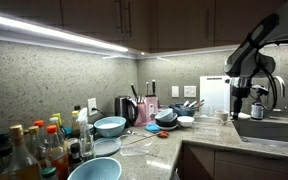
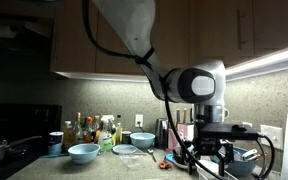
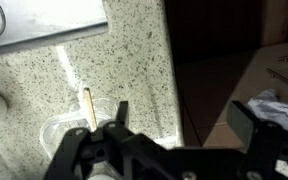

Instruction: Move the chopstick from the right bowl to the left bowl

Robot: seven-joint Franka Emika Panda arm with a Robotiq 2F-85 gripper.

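My gripper needs to go left in the wrist view next, then down onto the thin tan chopstick's upper part (image 3: 88,102), still outside the open fingertips.
In the wrist view a pale wooden chopstick (image 3: 86,108) stands with its lower end in a clear shallow bowl (image 3: 64,131) on the speckled counter. My gripper (image 3: 184,118) is open and empty, its left finger just right of the chopstick, its right finger past the counter edge. In both exterior views the gripper (image 1: 240,100) (image 2: 210,150) hangs above the counter near the sink. Light blue bowls (image 1: 110,126) (image 2: 83,152) stand further along the counter. I can make out the chopstick in the first exterior view.
A steel sink (image 3: 39,22) (image 1: 270,130) lies beside the gripper. Bottles (image 1: 34,148), a knife block (image 1: 150,107), stacked bowls (image 1: 167,119) and a white board (image 1: 213,96) crowd the counter. The counter edge (image 3: 174,90) drops to a dark floor, with wooden drawer fronts and a crumpled cloth beside it.
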